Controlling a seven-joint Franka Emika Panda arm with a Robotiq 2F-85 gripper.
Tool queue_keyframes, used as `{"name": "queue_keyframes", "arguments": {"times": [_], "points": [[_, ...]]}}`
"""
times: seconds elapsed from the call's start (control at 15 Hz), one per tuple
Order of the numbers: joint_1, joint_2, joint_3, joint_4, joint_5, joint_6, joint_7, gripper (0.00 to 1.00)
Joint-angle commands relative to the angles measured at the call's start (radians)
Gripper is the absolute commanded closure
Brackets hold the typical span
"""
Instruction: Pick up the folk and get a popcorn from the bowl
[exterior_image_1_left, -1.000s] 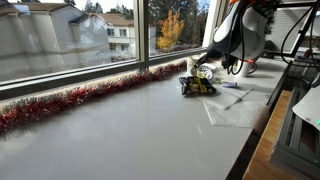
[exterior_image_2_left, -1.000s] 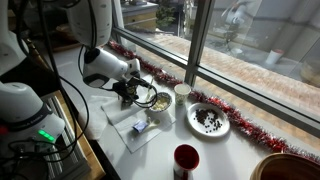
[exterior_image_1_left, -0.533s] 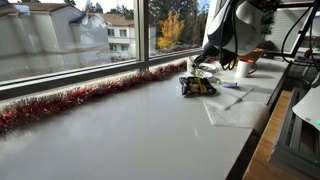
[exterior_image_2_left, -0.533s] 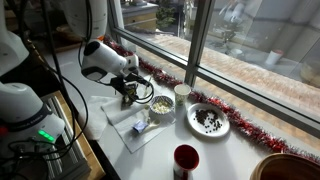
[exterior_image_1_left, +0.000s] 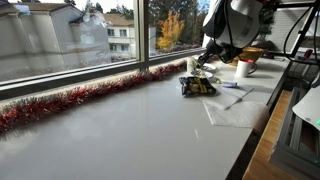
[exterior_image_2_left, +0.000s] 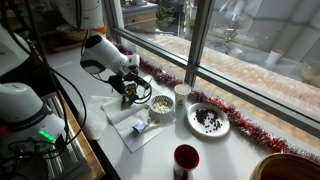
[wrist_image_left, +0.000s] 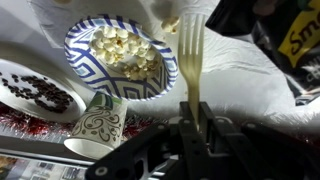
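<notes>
I need to move my gripper back from the bowl (exterior_image_2_left: 160, 104) and down next, to let go of the fork on the napkin's clear part (exterior_image_2_left: 119, 118), which is below it and closer to my base.
In the wrist view my gripper (wrist_image_left: 192, 122) is shut on the handle of a pale, translucent plastic fork (wrist_image_left: 191, 55). The fork's tines point away from me, over a white napkin (wrist_image_left: 250, 100). The bowl (wrist_image_left: 82, 66) has a blue-and-white patterned rim and holds a heap of pale-yellow popcorn (wrist_image_left: 120, 48). It lies left of the fork's tines, apart from them. In an exterior view the gripper (exterior_image_2_left: 128, 92) hangs just left of the bowl (exterior_image_2_left: 160, 104) on the counter.
A patterned paper cup (wrist_image_left: 100, 125) and a plate of dark bits (wrist_image_left: 35, 92) stand beside the bowl. A black-and-yellow packet (exterior_image_1_left: 197, 86) lies near the gripper. Red tinsel (exterior_image_1_left: 60, 103) lines the window edge. A red cup (exterior_image_2_left: 186, 160) and a large golden-brown bowl (exterior_image_2_left: 285, 168) stand further along.
The arm's upper part has swung up and back a little. The gripper has stayed shut on the fork beside the bowl.
</notes>
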Motion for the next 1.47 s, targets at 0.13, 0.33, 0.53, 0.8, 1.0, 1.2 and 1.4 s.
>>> {"name": "queue_keyframes", "arguments": {"times": [0.13, 0.33, 0.53, 0.8, 1.0, 1.2, 1.4], "points": [[-0.084, -0.202, 0.061, -0.012, 0.309, -0.375, -0.254, 0.97], [-0.019, -0.305, -0.036, -0.010, 0.524, -0.548, -0.445, 0.97], [0.097, -0.277, -0.202, -0.001, 0.680, -0.577, -0.643, 0.97], [0.191, -0.221, -0.322, -0.006, 0.737, -0.556, -0.743, 0.97], [0.257, -0.208, -0.376, -0.008, 0.762, -0.565, -0.773, 0.97], [0.308, -0.210, -0.416, -0.008, 0.763, -0.567, -0.770, 0.97], [0.330, -0.249, -0.434, -0.006, 0.739, -0.579, -0.749, 0.62]]}}
